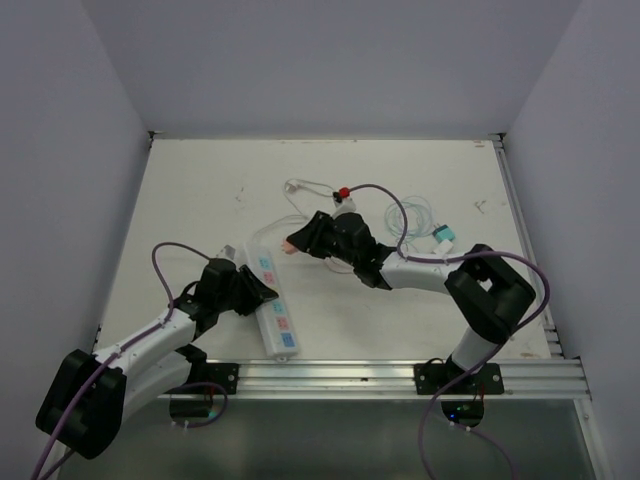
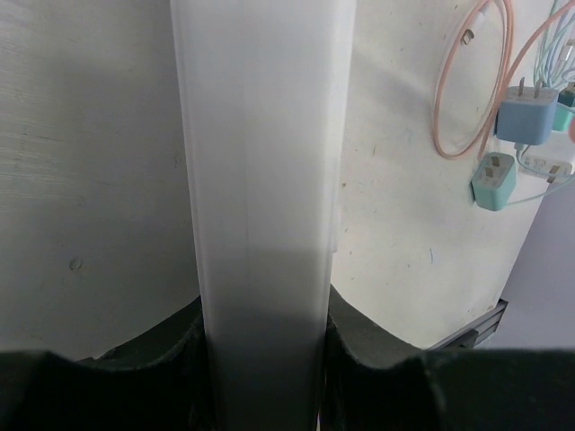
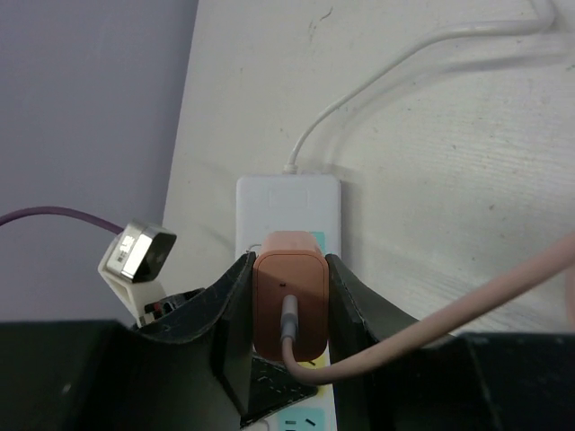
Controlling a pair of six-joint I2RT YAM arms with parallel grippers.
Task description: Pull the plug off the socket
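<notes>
Next I should move my right gripper down and toward the right in the top view, beside the looped pink cable. I should release the orange plug there, because it hangs clear of the power strip (image 1: 280, 325).
The white power strip (image 1: 280, 325) with coloured outlet faces lies slanted at the near left. My left gripper (image 1: 250, 285) is shut across its width; in the left wrist view the strip (image 2: 265, 135) fills the gap between both pads. My right gripper (image 1: 300, 240) is shut on the orange plug (image 3: 289, 301), whose pink cable (image 3: 503, 287) trails right. In the right wrist view the plug sits over the strip's cord end (image 3: 287, 202). In the top view the plug (image 1: 290, 246) shows just right of that end. Its prongs are hidden.
Blue (image 2: 526, 117) and teal (image 2: 494, 180) chargers with looped pink and white cables lie right of the strip; they also show at mid-right in the top view (image 1: 443, 237). A red-capped camera is fixed to the right gripper. Rail (image 1: 400, 378) along near edge.
</notes>
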